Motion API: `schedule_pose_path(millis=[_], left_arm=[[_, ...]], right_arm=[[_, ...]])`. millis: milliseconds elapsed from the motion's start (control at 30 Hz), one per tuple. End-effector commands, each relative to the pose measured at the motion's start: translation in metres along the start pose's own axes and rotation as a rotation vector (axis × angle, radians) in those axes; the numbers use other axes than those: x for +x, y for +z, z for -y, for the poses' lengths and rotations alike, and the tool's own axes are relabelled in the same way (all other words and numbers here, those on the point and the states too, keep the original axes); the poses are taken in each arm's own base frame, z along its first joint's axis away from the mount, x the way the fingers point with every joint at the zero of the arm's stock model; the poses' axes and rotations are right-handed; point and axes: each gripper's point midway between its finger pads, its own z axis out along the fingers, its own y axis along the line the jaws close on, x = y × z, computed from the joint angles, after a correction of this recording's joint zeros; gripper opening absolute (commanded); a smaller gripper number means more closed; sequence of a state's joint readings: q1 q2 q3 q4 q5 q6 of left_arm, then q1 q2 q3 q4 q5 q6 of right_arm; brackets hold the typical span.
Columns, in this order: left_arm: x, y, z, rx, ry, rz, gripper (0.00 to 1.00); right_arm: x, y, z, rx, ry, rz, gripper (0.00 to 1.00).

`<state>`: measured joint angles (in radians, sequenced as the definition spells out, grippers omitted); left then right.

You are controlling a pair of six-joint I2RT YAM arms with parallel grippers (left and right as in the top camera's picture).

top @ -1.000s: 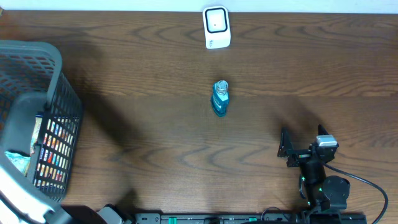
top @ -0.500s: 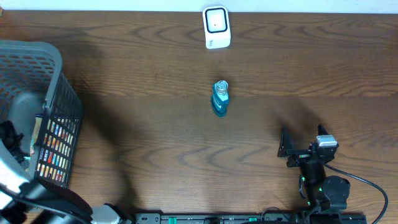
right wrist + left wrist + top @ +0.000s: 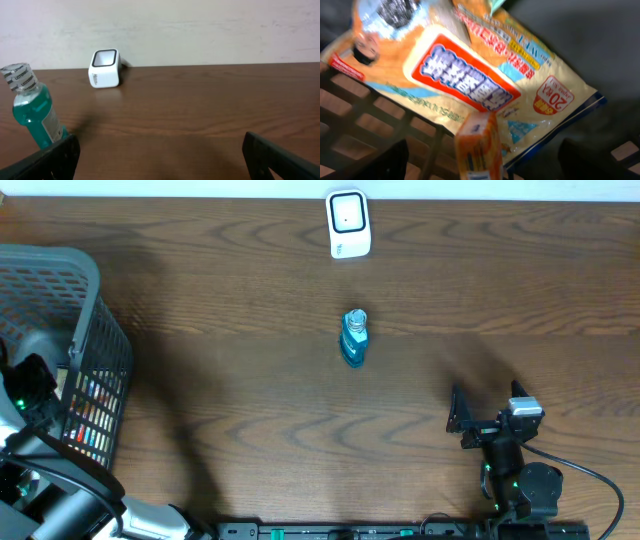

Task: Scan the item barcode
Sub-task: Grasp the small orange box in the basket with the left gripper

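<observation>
Next I need to lower my left gripper deeper into the basket and close its fingers around the small orange box [image 3: 479, 142], since it stands between them untouched by either finger.
My left gripper [image 3: 27, 388] is down inside the grey mesh basket [image 3: 95, 300] at the table's left edge. In the left wrist view its jaws [image 3: 482, 167] stand wide open. A small orange box [image 3: 479, 142] stands blurred between them, touching neither finger. Behind it lies a large orange and yellow packet [image 3: 465, 75]. The white barcode scanner [image 3: 348, 224] stands at the far middle of the table. A blue bottle [image 3: 354, 338] with a silver cap stands upright at the centre. My right gripper [image 3: 478, 420] rests open near the front right, with nothing between its fingers [image 3: 280, 157].
The basket holds one large colourful packet [image 3: 85, 415] against its right wall. The right wrist view shows the bottle [image 3: 32, 112] at far left and the scanner [image 3: 105, 67] against the back wall.
My left arm has moved deeper into the basket and a little toward the far side. The right arm, bottle and scanner have not moved.
</observation>
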<state>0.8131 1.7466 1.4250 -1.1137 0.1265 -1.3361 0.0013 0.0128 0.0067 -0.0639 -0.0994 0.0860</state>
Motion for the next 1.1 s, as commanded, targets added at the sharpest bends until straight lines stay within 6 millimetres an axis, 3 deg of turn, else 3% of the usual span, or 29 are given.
schedule_pose_path(millis=[0,300,600,700,733,967,1067], left_arm=[[0.009,0.008,0.004,-0.005,-0.017,-0.022,0.99],[0.027,0.027,0.019,0.020,0.042,-0.022,1.00],[0.029,0.056,0.004,-0.014,0.030,-0.029,0.99],[0.029,0.063,-0.003,-0.031,0.029,-0.031,0.78],[0.029,0.064,-0.005,-0.038,0.032,-0.031,0.64],[0.029,0.063,0.006,0.006,0.090,-0.028,0.26],[0.028,0.051,0.021,0.070,0.148,-0.018,0.18]], right_arm=[[0.001,0.000,0.000,0.001,-0.013,-0.004,0.99],[0.001,0.000,0.000,0.001,-0.013,-0.004,0.99],[0.001,0.000,0.000,0.001,-0.013,-0.004,0.99],[0.001,0.000,0.000,0.001,-0.013,-0.004,0.99],[0.001,0.000,0.000,0.001,-0.013,-0.004,0.99],[0.001,0.000,0.000,0.001,-0.013,-0.004,0.99],[0.001,0.000,0.000,0.001,-0.013,-0.004,0.99]])
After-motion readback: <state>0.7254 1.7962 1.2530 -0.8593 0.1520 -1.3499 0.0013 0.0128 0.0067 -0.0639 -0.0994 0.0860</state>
